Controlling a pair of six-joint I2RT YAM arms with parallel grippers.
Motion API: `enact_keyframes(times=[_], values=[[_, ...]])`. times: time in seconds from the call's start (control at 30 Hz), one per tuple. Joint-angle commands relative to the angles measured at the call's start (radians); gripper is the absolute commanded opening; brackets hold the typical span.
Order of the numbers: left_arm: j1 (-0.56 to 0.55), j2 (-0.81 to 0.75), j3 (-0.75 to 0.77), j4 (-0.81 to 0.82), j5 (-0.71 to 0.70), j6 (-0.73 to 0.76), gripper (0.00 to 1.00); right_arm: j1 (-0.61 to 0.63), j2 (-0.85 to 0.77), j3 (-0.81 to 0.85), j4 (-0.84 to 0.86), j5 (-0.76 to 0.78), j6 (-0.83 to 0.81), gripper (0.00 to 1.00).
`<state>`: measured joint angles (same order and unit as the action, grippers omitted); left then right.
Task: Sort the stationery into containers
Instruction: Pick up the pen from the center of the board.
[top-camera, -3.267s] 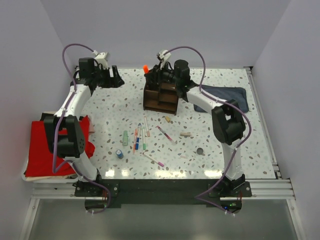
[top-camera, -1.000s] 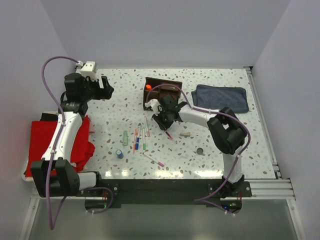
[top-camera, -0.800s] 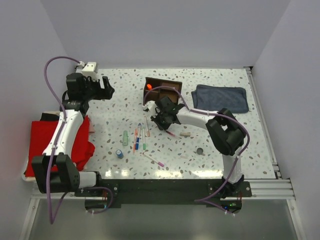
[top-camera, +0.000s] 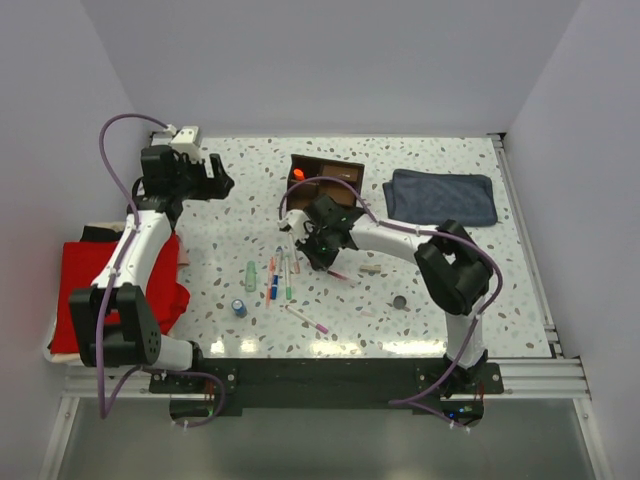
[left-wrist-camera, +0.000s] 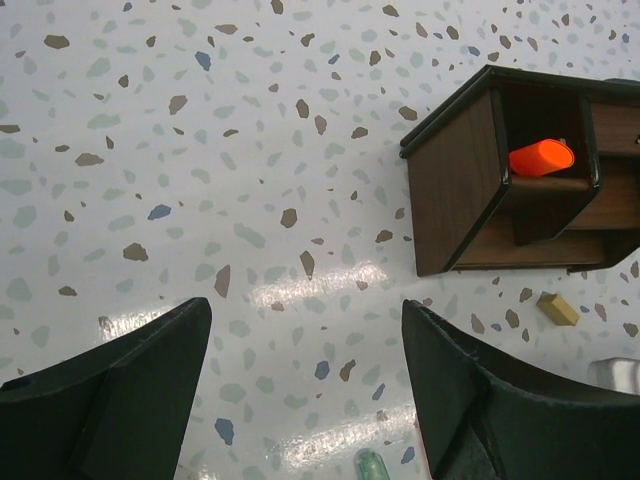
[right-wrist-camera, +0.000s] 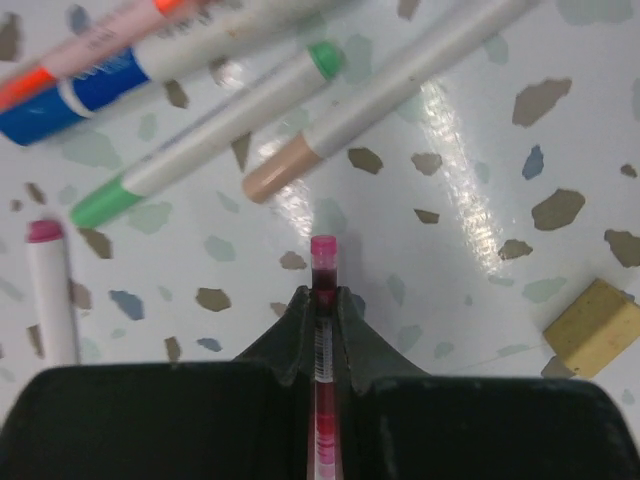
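My right gripper lifts the pen outward to the organizer's section already holding the orange highlighter next, tilts it over that section's opening and releases it.
My right gripper is shut on a thin red pen low over the table, and the pen's tip sticks out past the fingertips. In the top view this gripper sits just right of a cluster of pens. The dark wooden organizer stands behind it, with an orange highlighter in one compartment. My left gripper hovers open at the far left, holding nothing. Its wrist view shows the organizer and the highlighter.
A pale green tube, a blue cylinder, a pink pen, a dark disc and a tan bit lie on the table. A blue-grey cloth lies back right and a red cloth on the left edge.
My right arm came down from the organizer to the pens, and its jaws closed on the red pen. The left arm came toward the front and drifted slightly left, still open.
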<state>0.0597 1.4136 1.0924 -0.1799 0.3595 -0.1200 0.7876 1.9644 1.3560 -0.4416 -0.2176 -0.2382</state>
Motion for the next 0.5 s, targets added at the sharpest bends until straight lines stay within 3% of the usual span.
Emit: enact_keyframes(times=[0.0, 0.17, 0.27, 0.4, 0.47], values=[[0.011, 0.010, 0.058, 0.043, 0.016, 0.005, 0.82, -0.011, -0.156, 0.185, -0.074, -0.179, -0.019, 0.00], [0.011, 0.033, 0.077, 0.048, 0.025, 0.000, 0.82, -0.072, -0.228, 0.253, 0.062, -0.287, 0.058, 0.00], [0.009, 0.047, 0.093, 0.046, 0.027, -0.001, 0.82, -0.120, -0.291, 0.192, 0.330, -0.283, 0.161, 0.00], [0.011, 0.074, 0.116, 0.037, 0.035, -0.003, 0.81, -0.134, -0.331, 0.050, 0.766, -0.097, 0.166, 0.00], [0.009, 0.085, 0.124, 0.031, 0.041, 0.002, 0.81, -0.136, -0.296, 0.049, 0.845, -0.036, 0.139, 0.00]])
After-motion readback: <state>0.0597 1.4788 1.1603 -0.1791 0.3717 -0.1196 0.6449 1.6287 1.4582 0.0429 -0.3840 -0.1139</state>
